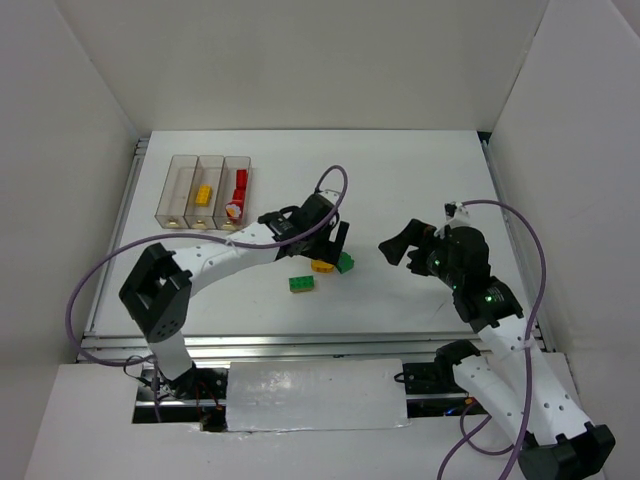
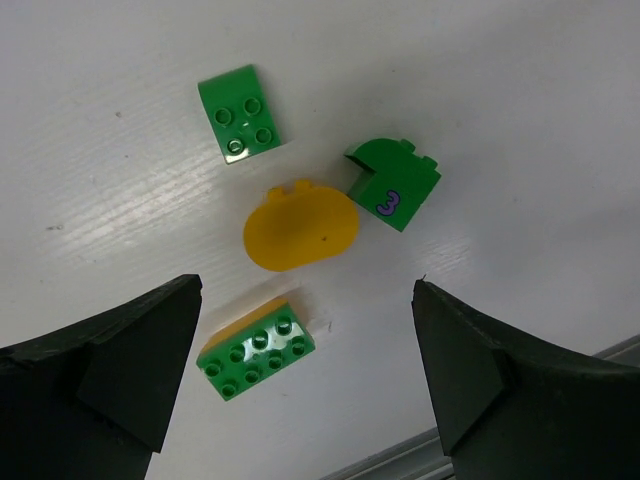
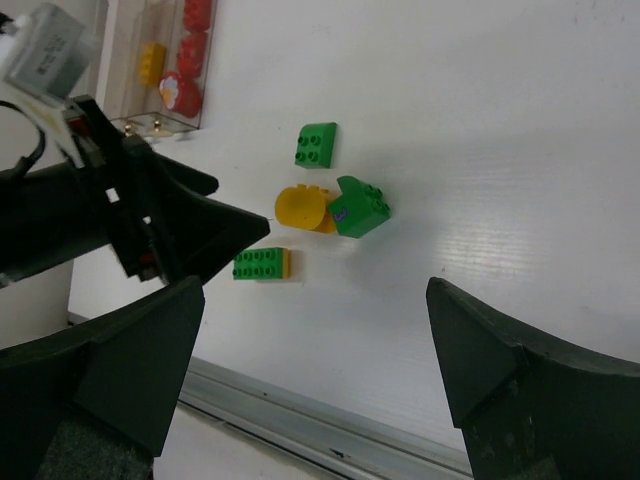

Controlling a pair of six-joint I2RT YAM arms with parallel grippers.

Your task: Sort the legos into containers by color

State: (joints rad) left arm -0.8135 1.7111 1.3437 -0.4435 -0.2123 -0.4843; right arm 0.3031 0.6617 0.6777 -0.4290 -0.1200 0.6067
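Note:
My open left gripper goes down with one fingertip beside each rounded end and closes next, because the yellow rounded lego (image 2: pixel 300 228) lies below it.
Several legos lie loose mid-table: a green two-by-four brick (image 2: pixel 258 359) with a yellow layer under it, a rounded yellow piece (image 2: pixel 300 226), a green curved piece (image 2: pixel 393 183) marked with a purple 3, and a green square brick (image 2: pixel 240 112). My left gripper (image 2: pixel 306 300) hovers open over this cluster, nothing between its fingers. To the right, my right gripper (image 3: pixel 315 300) is open and empty, facing the same legos (image 3: pixel 301 207). The clear containers (image 1: pixel 180 190) stand at the back left; the middle bin holds a yellow lego (image 1: pixel 203 195), the right bin red legos (image 1: pixel 240 185).
White walls enclose the table on three sides. A metal rail (image 3: pixel 330 430) runs along the table's near edge. The left arm (image 1: pixel 215 255) stretches from the near left toward the cluster, with a purple cable (image 1: pixel 335 180) looping above it.

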